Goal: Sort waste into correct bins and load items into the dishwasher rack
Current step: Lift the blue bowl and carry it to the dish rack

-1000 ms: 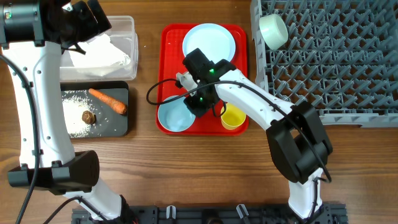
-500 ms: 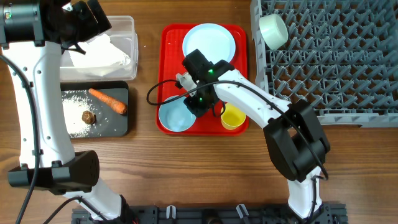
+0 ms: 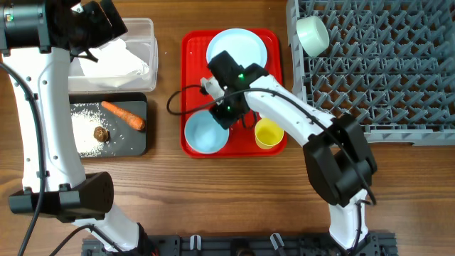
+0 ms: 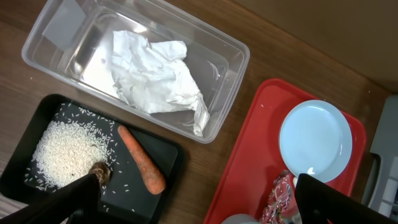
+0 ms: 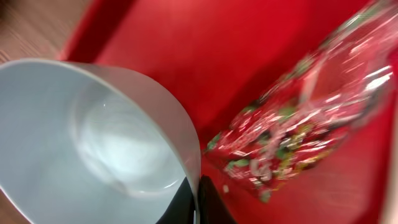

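Observation:
The slots beside the second bowl stand empty, so my right gripper needs to lift the bowl, carry it outward over the rack, tilt it and release it there.
My right gripper is shut on the rim of a pale blue bowl at the front left of the red tray. The red printed wrapper lies right beside the bowl; my arm hides it in the overhead view. The plate and yellow cup are on the same tray. A white cup sits in the grey rack. My left gripper is open and empty, high over the bins. The spoon is out of view.
The clear tub holds the white napkin. The black tray holds the carrot, brown lump and rice. Bare wooden table lies along the front edge.
My right gripper has shifted slightly with the bowl in it. The bowl looks a little larger and further right, and the red tray has shifted with it. The left arm has not moved.

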